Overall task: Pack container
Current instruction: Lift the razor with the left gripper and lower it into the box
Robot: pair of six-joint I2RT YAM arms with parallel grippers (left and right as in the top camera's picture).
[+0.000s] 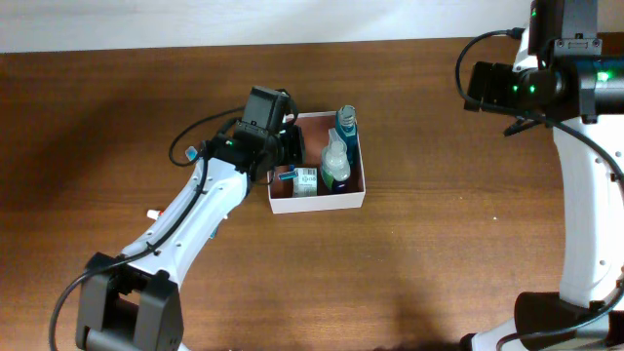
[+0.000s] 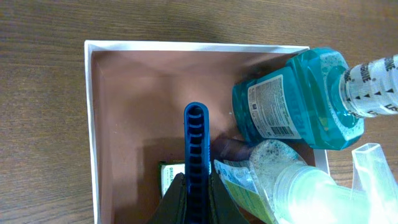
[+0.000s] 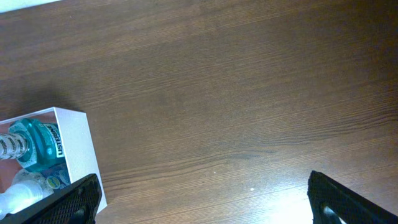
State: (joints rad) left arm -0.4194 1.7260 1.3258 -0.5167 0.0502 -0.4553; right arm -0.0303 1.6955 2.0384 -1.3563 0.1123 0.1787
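My left gripper lowers the blue item over the container's bare bottom by the white-green packet [image 1: 308, 156] next, then releases it, since bottles fill the container's other side.
The container [image 1: 318, 202] is a small square box with white walls and a reddish-brown inside [image 2: 146, 99], at the table's middle. In it lie a blue-green mouthwash bottle [image 2: 289, 99], a clear bottle with a green label [image 2: 298, 186] and a small white-green packet [image 2: 169, 177]. My left gripper [image 2: 196, 199] is over the box's left half, shut on a ribbed blue stick-like item [image 2: 195, 143] that points into the box. My right gripper [image 3: 205, 199] is open and empty, high over bare table right of the box; the box's corner shows in the right wrist view [image 3: 71, 140].
The brown wooden table [image 1: 439, 273] surrounds the box. The right arm's body [image 1: 546, 78] stands at the back right. A black cable [image 1: 195, 136] loops by the left arm. A pale wall edge [image 1: 146, 24] runs along the far side.
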